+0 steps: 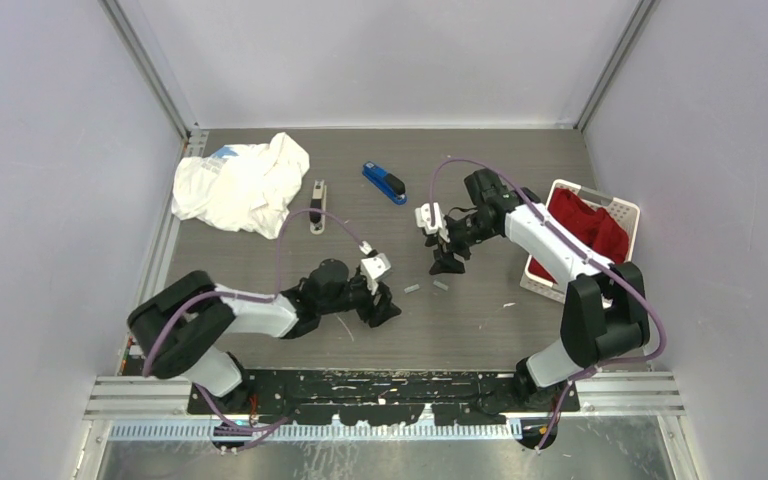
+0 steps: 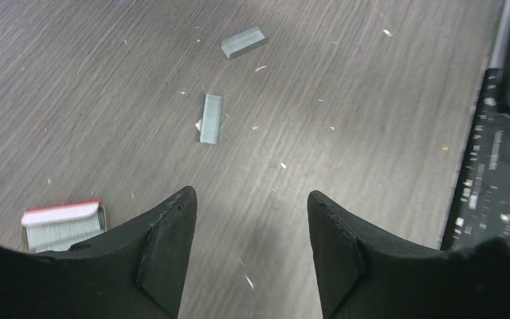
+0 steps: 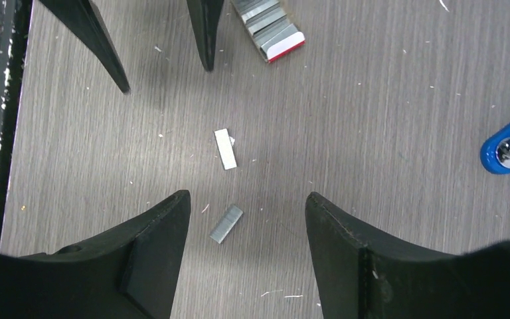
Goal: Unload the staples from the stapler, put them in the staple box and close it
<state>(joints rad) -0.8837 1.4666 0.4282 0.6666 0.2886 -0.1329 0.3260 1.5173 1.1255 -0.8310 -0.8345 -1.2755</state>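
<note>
I will next lower my left gripper toward the right in the top view and close it on the closer staple strip's near end (image 1: 408, 290) (image 2: 209, 137), because that staple strip is beyond the gripper's open fingers.
Two short silvery staple strips lie on the grey table between my grippers: one strip (image 1: 411, 289) (image 2: 211, 118) (image 3: 226, 148) and another (image 1: 441, 285) (image 2: 244, 42) (image 3: 226, 223). A blue stapler (image 1: 384, 182) lies further back; its end shows in the right wrist view (image 3: 508, 143). My left gripper (image 1: 382, 306) (image 2: 252, 199) is open and empty, low over the table just short of the strips. My right gripper (image 1: 447, 256) (image 3: 246, 199) is open and empty, with the second strip lying between its fingers' reach below it.
A small red-and-white box of staples (image 2: 62, 224) (image 3: 269, 26) sits by the left gripper. A dark and silver stapler (image 1: 317, 207) lies beside a white cloth (image 1: 240, 185). A white basket (image 1: 620, 210) with a red cloth stands at the right. Loose staple bits dot the table.
</note>
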